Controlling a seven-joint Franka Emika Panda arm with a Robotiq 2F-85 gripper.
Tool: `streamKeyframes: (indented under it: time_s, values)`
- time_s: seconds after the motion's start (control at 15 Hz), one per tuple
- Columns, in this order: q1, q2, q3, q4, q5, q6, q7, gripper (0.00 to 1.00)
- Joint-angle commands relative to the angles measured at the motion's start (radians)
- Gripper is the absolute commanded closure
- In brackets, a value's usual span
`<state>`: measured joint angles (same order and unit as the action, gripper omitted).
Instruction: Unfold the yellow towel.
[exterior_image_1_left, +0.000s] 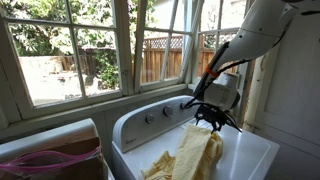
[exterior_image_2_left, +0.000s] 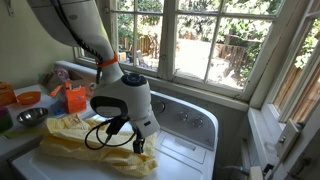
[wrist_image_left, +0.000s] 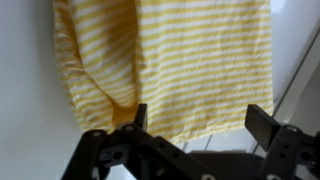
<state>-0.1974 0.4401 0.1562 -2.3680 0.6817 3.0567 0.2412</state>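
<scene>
Next, my gripper should move almost straight down before closing on the towel (wrist_image_left: 140, 86), since the cloth lies below my open fingers.
The yellow towel (exterior_image_1_left: 195, 152) is a pale yellow striped cloth lying bunched and wrinkled on the white washer top (exterior_image_1_left: 250, 150). It also shows in an exterior view (exterior_image_2_left: 80, 135) and fills the upper part of the wrist view (wrist_image_left: 170, 60). My gripper (exterior_image_1_left: 213, 120) is at the towel's end nearest the washer's control panel, also seen in an exterior view (exterior_image_2_left: 140, 148). In the wrist view the gripper (wrist_image_left: 198, 118) has its two fingers wide apart, with the towel's edge lying between them. It grips nothing.
The washer's control panel with knobs (exterior_image_1_left: 160, 113) runs along the back under the windows. A clear plastic bag with a pink zipper (exterior_image_1_left: 50, 160) lies in a container beside the washer. An orange object (exterior_image_2_left: 75, 98) and a metal bowl (exterior_image_2_left: 30, 117) sit on the same side.
</scene>
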Motion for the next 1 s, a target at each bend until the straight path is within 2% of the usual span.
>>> streamKeyframes:
  time_s: [0.0,0.07,0.27,0.33,0.4,0.47,0.6,0.73,0.93]
  values:
    - [-0.024,0.024,-0.002,-0.005,-0.02,0.037,-0.056,0.0]
    - [-0.021,0.015,-0.019,-0.014,-0.044,0.01,-0.077,0.0]
    - [-0.062,0.03,0.014,-0.003,-0.029,-0.002,-0.149,0.0]
    - [-0.081,0.044,0.043,0.002,-0.011,0.022,-0.175,0.01]
    - [-0.099,0.055,0.068,0.005,0.002,0.035,-0.197,0.09]
    - [-0.098,0.068,0.073,0.002,-0.002,0.056,-0.207,0.09]
    - [-0.128,0.087,0.113,0.003,0.007,0.07,-0.231,0.28]
    - [-0.155,0.108,0.148,0.006,0.012,0.096,-0.249,0.42]
    - [-0.189,0.135,0.184,0.008,0.002,0.138,-0.259,0.68]
